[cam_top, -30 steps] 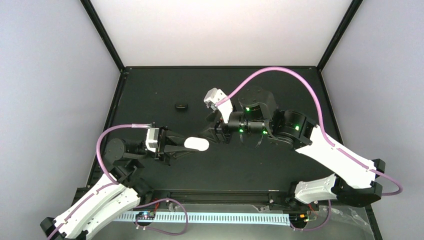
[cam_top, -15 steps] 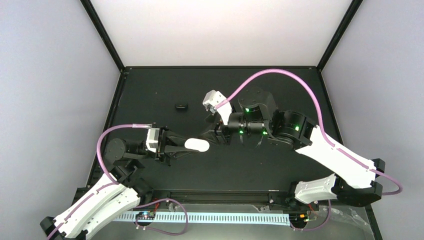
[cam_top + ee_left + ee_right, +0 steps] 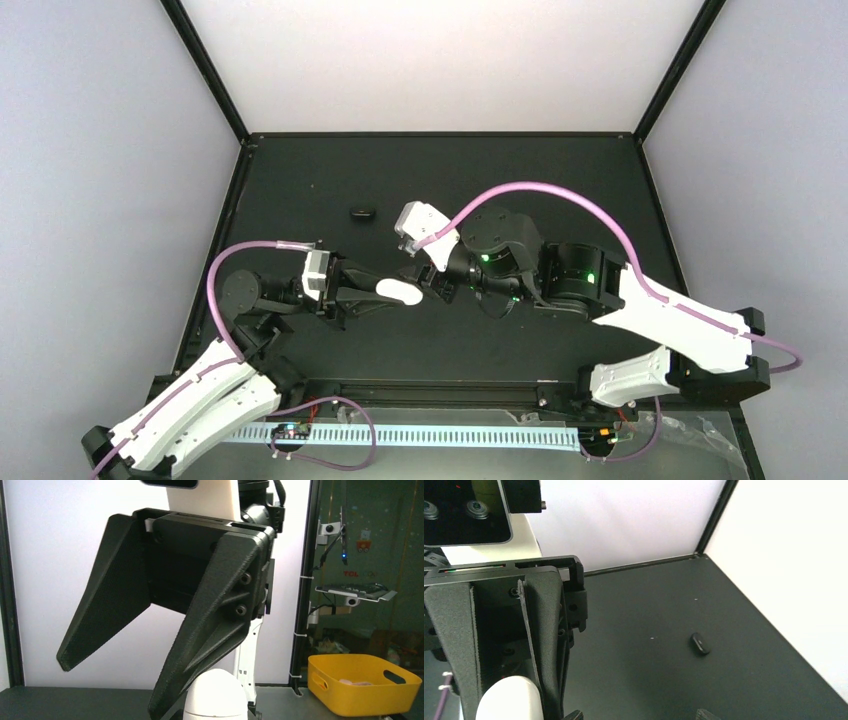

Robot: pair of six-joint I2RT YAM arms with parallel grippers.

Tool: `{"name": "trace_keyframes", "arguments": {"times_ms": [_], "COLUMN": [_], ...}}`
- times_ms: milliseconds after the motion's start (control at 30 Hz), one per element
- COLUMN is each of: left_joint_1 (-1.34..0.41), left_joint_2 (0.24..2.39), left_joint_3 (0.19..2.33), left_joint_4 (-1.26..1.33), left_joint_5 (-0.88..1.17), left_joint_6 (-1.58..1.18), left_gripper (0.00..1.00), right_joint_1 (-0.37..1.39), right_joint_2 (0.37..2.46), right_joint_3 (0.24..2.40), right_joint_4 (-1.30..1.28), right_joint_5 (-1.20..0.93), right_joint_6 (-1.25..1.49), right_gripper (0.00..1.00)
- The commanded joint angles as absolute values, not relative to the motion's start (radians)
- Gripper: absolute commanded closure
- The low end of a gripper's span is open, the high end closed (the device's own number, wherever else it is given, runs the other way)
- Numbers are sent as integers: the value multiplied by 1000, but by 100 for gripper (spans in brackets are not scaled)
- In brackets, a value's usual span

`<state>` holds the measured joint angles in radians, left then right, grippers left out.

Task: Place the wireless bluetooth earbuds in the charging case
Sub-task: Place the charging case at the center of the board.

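Observation:
I next need to move my left gripper outward, tilt its fingers down, and lower and release the raised case, as open tabletop lies below and outward of my gripper.
The white charging case [image 3: 398, 291] is held lid shut, off the table, in my left gripper [image 3: 385, 292]. In the left wrist view it fills the bottom centre [image 3: 215, 697]. My right gripper [image 3: 424, 283] is open and right at the case's free end. Its spread black fingers [image 3: 200, 630] face the left wrist camera, and one finger lies along the case's side. In the right wrist view the case [image 3: 509, 700] sits left of my open right gripper [image 3: 639, 714], outside its span. No earbuds show in any view.
A small black oval object [image 3: 362, 212] lies on the black table behind the grippers, also seen in the right wrist view [image 3: 699, 644]. White walls close in the back and sides. A yellow bin [image 3: 360, 682] stands beyond the table.
My right arm has swung left and nearer, bringing its open gripper up against the case's end. The left gripper with the case has shifted slightly right.

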<state>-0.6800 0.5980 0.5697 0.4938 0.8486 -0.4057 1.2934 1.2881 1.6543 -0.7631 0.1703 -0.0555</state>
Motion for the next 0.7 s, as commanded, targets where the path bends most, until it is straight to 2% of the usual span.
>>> {"name": "trace_keyframes", "arguments": {"times_ms": [0,167,300,533,667], "left_joint_1": [-672,-673,-673,-672,-672], "left_joint_2": [616,618,622,617,635], "left_joint_3": [629,633,628,578,547], "left_joint_4": [522,512,498,442,408], "left_joint_5": [749,738,735,709,632], "left_joint_6": [-424,-437,-421,-381,-366], "left_gripper": [99,99,99,98,99], "right_joint_1": [1373,1412,1417,1286,1147], "right_joint_2": [1323,1341,1338,1237,1153], "right_joint_3": [1626,1615,1622,1600,1492], "right_joint_4": [-808,-797,-784,-746,-686], "right_joint_5": [374,557,581,453,371], "right_joint_6": [-100,-106,-85,38,147], "right_gripper": [42,42,40,33,32]}}
